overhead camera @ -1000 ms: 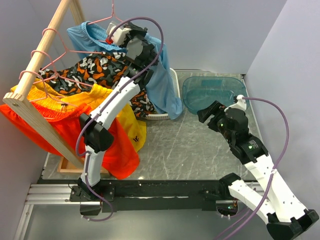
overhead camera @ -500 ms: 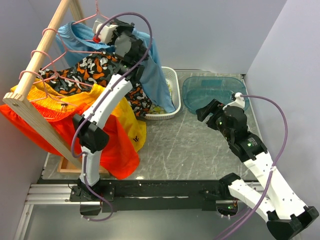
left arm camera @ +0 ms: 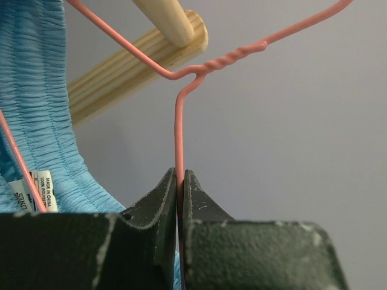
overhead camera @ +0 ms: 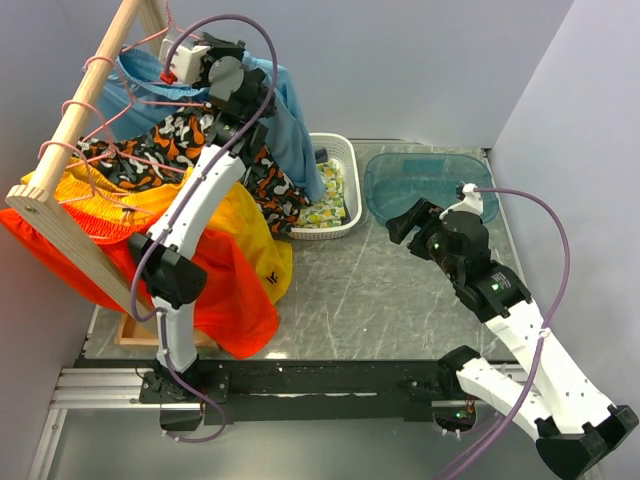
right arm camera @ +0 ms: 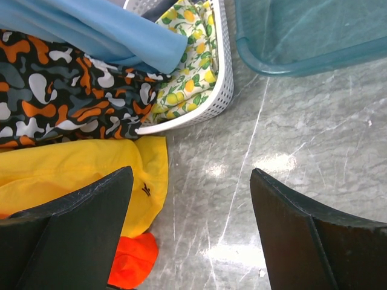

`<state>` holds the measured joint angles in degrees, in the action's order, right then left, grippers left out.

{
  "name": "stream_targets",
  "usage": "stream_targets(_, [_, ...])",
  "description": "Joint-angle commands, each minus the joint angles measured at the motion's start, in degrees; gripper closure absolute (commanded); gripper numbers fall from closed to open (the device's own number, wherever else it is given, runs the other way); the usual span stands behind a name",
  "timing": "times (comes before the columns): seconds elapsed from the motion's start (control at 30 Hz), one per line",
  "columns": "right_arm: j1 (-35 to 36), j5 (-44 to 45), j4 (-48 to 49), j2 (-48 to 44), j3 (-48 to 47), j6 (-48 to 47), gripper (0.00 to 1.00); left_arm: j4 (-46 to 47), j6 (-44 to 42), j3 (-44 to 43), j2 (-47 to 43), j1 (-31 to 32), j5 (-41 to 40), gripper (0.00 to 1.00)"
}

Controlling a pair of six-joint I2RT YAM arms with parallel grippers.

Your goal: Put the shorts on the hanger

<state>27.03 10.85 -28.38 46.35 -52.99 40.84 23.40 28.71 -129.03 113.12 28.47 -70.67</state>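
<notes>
The bar's bare far end (overhead camera: pixel 124 22) lies to the left in the top view. The left gripper moves there next, hooks the hanger over it and releases.
The sky-blue shorts (overhead camera: pixel 295 130) hang from the pink wire hanger (left arm camera: pixel 179 133), draped beside my left arm high at the back left. My left gripper (overhead camera: pixel 180 62) is shut on the hanger's neck, just below its twisted joint, close to the wooden rail (left arm camera: pixel 139 66). In the left wrist view the shorts' ribbed waistband (left arm camera: pixel 42 109) with a white label runs down the left. My right gripper (overhead camera: pixel 405 222) hovers open over the table near the basket, holding nothing. In the right wrist view a blue leg of the shorts (right arm camera: pixel 115 33) hangs at the top.
A wooden rack rail (overhead camera: pixel 85 110) carries patterned shorts (overhead camera: pixel 190 135), yellow shorts (overhead camera: pixel 240 230) and an orange garment (overhead camera: pixel 230 310) on pink hangers. A white basket (overhead camera: pixel 345 160) holds lemon-print cloth (overhead camera: pixel 328 205). A blue-green tray (overhead camera: pixel 420 180) lies to its right.
My left gripper has carried the hanger and blue shorts up and left toward the rail's far end, uncovering the basket. The right arm has shifted only slightly.
</notes>
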Motion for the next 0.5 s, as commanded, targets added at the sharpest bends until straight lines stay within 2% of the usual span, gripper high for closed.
stream_targets(0.0, [0.8,0.7,1.8,0.3,-2.5,-0.3,0.14,-4.0,5.9,1.1,-5.3,-1.7,3.6,0.99])
stream_targets(0.47, [2.9,1.7,2.0,1.5,-2.0,0.1,0.14,-15.2,17.8,4.7,-8.2,-6.1,6.5,0.99])
